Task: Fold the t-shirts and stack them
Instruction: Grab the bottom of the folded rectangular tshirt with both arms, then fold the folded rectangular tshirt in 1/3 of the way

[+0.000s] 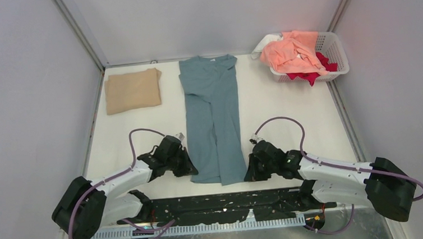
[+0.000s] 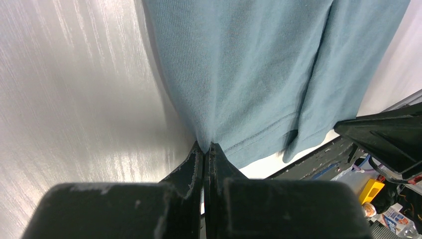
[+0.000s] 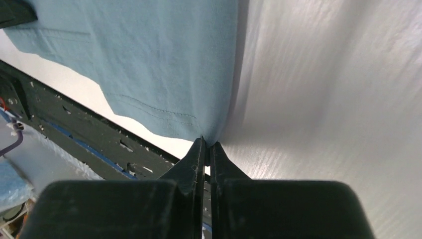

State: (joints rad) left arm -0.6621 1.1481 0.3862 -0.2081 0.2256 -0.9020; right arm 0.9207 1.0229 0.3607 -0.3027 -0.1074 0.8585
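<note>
I will raise the hem corner with my right gripper, carry it outward and down onto the t-shirt's chest (image 1: 230,93) and release, since the chest lies outward of the gripper.
A teal-blue t-shirt (image 1: 213,116) lies lengthwise in the middle of the table, sides folded in, collar at the far end. My left gripper (image 1: 191,169) is shut on its near left hem corner; in the left wrist view the cloth (image 2: 239,74) is pinched between the closed fingertips (image 2: 206,147). My right gripper (image 1: 249,173) is shut on the near right hem corner; in the right wrist view the teal cloth (image 3: 159,59) runs into the closed tips (image 3: 207,143). A folded tan t-shirt (image 1: 133,90) lies at the far left. Peach-pink (image 1: 292,52) and red (image 1: 313,73) shirts sit in the basket.
A white lattice basket (image 1: 335,52) stands at the far right corner against the wall. Grey walls enclose the white table (image 1: 287,108) on three sides. A black base rail (image 1: 226,203) runs along the near edge between the arm bases.
</note>
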